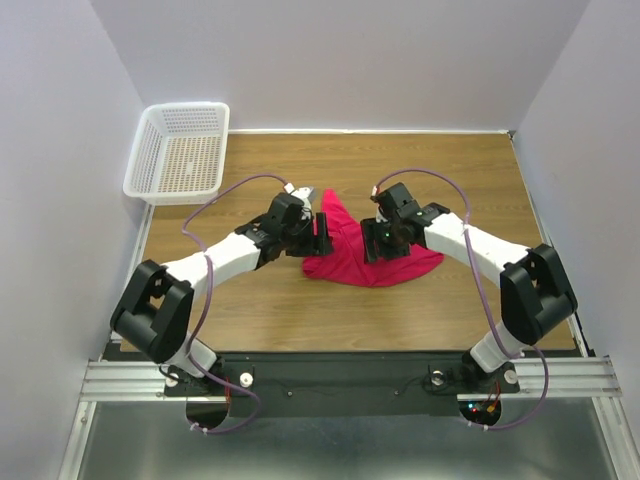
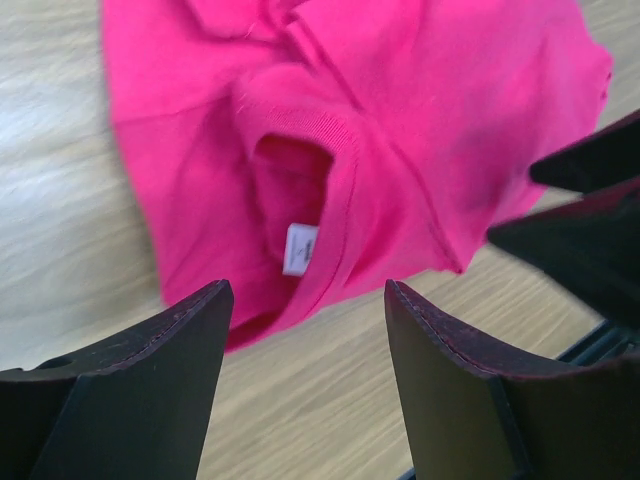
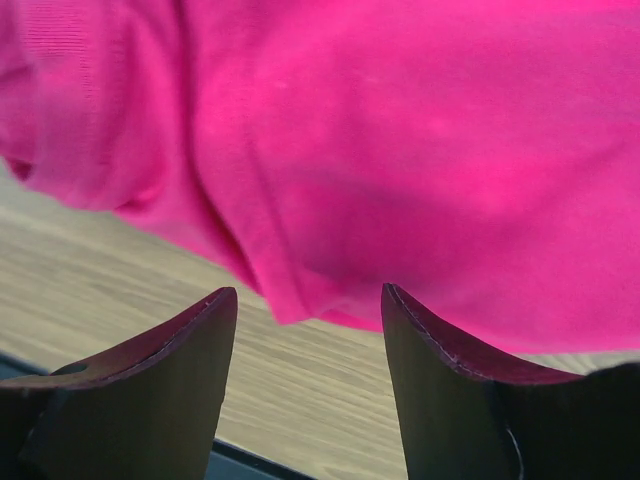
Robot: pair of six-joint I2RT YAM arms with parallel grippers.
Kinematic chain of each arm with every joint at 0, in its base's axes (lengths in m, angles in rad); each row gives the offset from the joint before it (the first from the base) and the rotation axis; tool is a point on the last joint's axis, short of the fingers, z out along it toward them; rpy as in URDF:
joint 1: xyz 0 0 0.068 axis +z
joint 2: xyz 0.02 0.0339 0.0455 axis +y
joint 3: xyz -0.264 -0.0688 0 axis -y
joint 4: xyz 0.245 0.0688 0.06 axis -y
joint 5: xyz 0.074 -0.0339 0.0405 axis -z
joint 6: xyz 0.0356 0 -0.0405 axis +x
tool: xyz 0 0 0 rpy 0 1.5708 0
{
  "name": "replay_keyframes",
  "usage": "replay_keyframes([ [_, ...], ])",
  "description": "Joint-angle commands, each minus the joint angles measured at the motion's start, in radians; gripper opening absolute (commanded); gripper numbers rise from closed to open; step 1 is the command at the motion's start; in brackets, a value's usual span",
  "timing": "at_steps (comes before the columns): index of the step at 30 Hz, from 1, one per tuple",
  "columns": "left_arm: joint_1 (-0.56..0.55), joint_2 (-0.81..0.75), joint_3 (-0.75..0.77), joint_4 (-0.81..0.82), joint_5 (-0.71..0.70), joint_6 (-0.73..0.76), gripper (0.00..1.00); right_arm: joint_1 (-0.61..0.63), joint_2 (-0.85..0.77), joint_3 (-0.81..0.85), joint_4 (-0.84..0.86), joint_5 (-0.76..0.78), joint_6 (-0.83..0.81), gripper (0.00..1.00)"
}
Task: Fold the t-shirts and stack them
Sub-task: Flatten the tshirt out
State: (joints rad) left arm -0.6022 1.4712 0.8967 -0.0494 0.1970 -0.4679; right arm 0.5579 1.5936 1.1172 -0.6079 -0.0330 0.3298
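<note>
The left gripper will next move down onto the shirt's collar beside the white neck label (image 2: pixel 300 248), because the cloth there stands up in a fold facing the gripper's open fingers.
A crimson-pink t-shirt (image 1: pixel 365 255) lies crumpled on the wooden table, between the two grippers. My left gripper (image 1: pixel 320 236) is at its left edge, open and empty. In the left wrist view the left gripper (image 2: pixel 308 330) hangs over the edge of the shirt (image 2: pixel 400 110), whose collar and white neck label (image 2: pixel 300 248) face it. My right gripper (image 1: pixel 374 242) is over the shirt's middle, open and empty. In the right wrist view the right gripper (image 3: pixel 310 330) has a hem edge of the shirt (image 3: pixel 420 130) just ahead of its jaws, apart from them.
A white mesh basket (image 1: pixel 180 150) stands at the table's far left corner. The right gripper's dark fingers (image 2: pixel 590 220) show at the right of the left wrist view, close to the left gripper. White walls enclose the table on three sides.
</note>
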Motion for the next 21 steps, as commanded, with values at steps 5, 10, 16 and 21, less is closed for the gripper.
replay_keyframes([
  [5, -0.054, 0.127, 0.07, 0.135, 0.048, -0.057, 0.74, 0.014, 0.035, -0.019, 0.117, -0.128, -0.006, 0.65],
  [10, -0.07, 0.179, 0.079, 0.154, 0.058, -0.072, 0.69, 0.017, 0.081, -0.034, 0.129, -0.093, 0.003, 0.65],
  [16, -0.071, 0.186, 0.064, 0.154, 0.045, -0.061, 0.22, 0.017, 0.114, -0.046, 0.131, -0.056, 0.018, 0.47],
  [21, -0.065, 0.161, 0.064, 0.106, -0.013, -0.02, 0.0, 0.014, 0.072, -0.046, 0.12, 0.124, 0.034, 0.04],
])
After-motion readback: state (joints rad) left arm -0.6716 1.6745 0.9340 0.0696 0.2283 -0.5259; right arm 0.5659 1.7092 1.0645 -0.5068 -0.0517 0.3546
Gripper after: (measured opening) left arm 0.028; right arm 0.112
